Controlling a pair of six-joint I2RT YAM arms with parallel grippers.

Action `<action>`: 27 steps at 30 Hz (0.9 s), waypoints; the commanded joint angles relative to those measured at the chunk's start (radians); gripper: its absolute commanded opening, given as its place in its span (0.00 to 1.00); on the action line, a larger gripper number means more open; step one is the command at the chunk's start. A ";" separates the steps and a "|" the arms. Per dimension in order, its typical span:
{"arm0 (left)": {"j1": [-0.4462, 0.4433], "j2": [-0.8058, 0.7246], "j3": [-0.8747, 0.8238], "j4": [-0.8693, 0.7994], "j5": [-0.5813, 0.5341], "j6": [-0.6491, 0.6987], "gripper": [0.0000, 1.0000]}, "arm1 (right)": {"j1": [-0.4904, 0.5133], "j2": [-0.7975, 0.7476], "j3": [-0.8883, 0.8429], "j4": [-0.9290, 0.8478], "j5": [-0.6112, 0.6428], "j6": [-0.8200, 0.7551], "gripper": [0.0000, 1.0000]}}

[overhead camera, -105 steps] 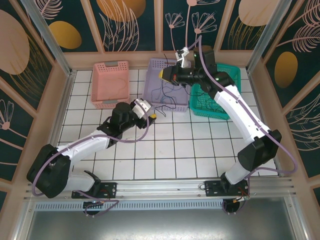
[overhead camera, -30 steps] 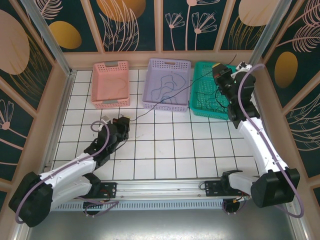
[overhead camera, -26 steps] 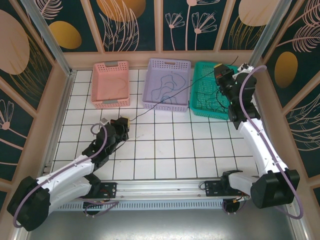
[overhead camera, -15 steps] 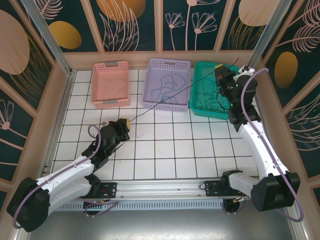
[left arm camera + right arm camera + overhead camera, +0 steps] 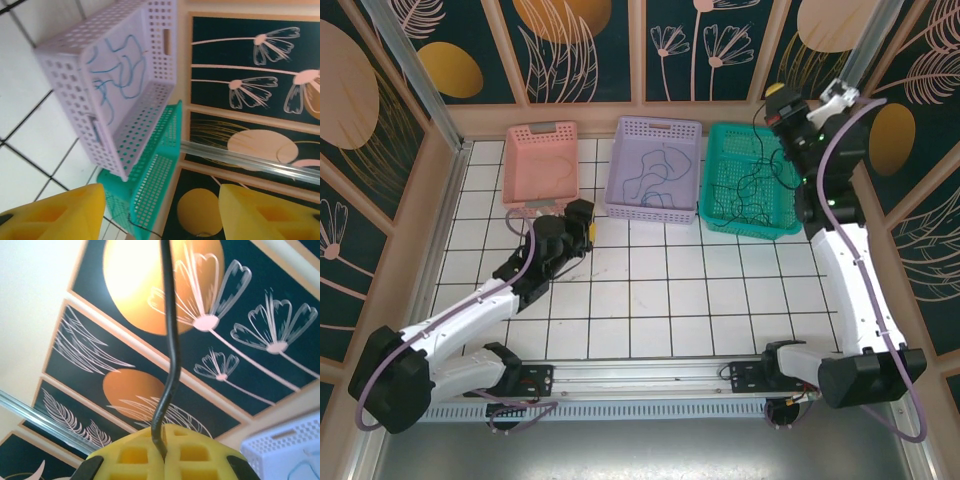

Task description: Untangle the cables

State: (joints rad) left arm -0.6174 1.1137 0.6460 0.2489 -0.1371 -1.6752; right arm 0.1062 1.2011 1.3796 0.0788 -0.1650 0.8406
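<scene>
I should tilt my right gripper downward next and lower it over the teal basket's far end to let go of the black cable, because the cable's loose loops lie in there.
A dark blue cable lies squiggled inside the lilac basket; the left wrist view has the same blue cable in the lilac basket. Black cables lie loosely in the teal basket. My right gripper is raised over the teal basket's far right corner, shut on a black cable that rises from between its yellow pads. My left gripper hovers low at the lilac basket's front left corner, its yellow fingers apart with nothing between them.
A pink basket stands left of the lilac one at the back of the white tiled table. Wooden patterned walls close in the back and both sides. The teal basket shows past the lilac one in the left wrist view.
The left gripper has opened and moved up to the lilac basket. The black strand stretched between the two grippers is gone; the right gripper has lifted up and back, still pinching its cable.
</scene>
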 commanded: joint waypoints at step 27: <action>0.003 0.021 0.235 -0.226 0.119 0.521 0.60 | -0.259 0.334 0.133 -0.211 -0.213 -0.197 0.00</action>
State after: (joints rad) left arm -0.6174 1.1473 0.8413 0.0502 -0.0299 -1.2201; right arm -0.1474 1.5234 1.5745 -0.1051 -0.3370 0.6739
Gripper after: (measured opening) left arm 0.600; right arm 0.051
